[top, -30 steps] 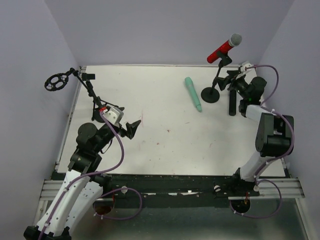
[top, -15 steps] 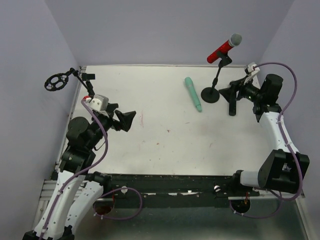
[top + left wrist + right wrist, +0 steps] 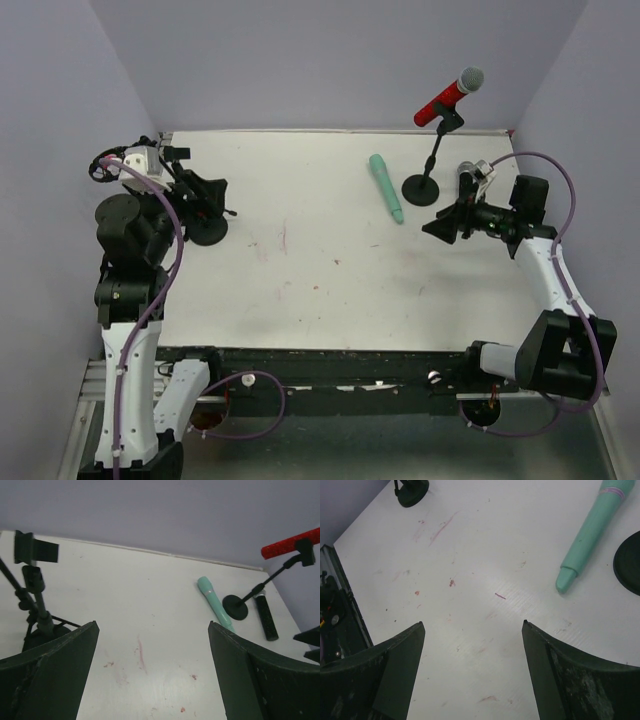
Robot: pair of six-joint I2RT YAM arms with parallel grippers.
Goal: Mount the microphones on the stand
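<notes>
The empty stand's pole is outside the left gripper's fingers, so the left gripper needs to go down and to the left in the wrist view next, onto the pole below its clip.
The red microphone [image 3: 450, 95] sits clipped in the right stand [image 3: 421, 189], tilted upward. On the table left of that stand's base lies the mint-green microphone [image 3: 386, 187]; the right wrist view shows it [image 3: 590, 535] at the upper right. The black microphone [image 3: 265, 617] lies just right of the base. My right gripper [image 3: 440, 225] hovers open and empty in front of the base, pointing left. My left gripper [image 3: 215, 195] is open and empty beside the left stand [image 3: 207, 232], whose clip [image 3: 35, 550] holds nothing.
A round black mount [image 3: 105, 165] hangs on the left stand's arm past the table's left edge. Purple walls close in the back and both sides. Faint red smears [image 3: 140, 652] mark the white tabletop in the middle.
My left arm rose and swung back-left to the left stand. My right arm pulled away from the red microphone's stand and turned left over the table, its jaws a little wider.
</notes>
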